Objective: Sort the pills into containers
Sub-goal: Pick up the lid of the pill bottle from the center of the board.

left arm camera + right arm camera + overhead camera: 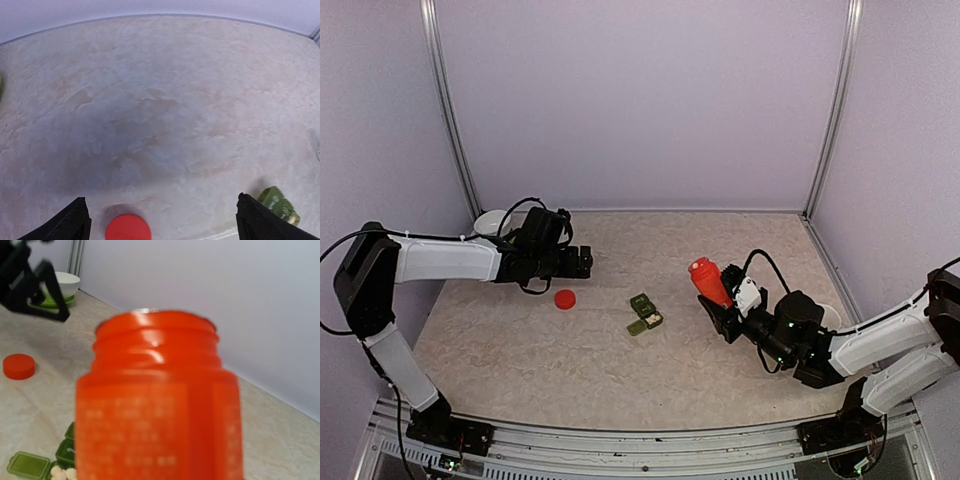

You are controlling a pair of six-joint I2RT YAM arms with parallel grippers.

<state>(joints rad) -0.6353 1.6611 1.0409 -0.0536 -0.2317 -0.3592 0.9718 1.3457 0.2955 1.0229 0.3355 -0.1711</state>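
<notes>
I should next bring the open fingers of my left gripper back and down around the red cap (565,298) (128,229) and close them, because it is below my left gripper, back toward the base.
The dark green containers (645,313) lie mid-table, with one lid swung open and pale pills (62,473) in a compartment; they also show in the right wrist view (65,452) and the left wrist view (277,205). My right gripper (718,305) is shut on an uncapped orange pill bottle (708,280), held above the table to the right of the containers. The bottle (157,400) fills the right wrist view and hides the fingers. Its red cap (565,298) lies on the table. My left gripper (582,262) is open and empty, just behind the cap (128,229).
A white bowl (492,220) stands at the back left corner behind the left arm, on something green in the right wrist view (65,284). Purple walls close off the back and sides.
</notes>
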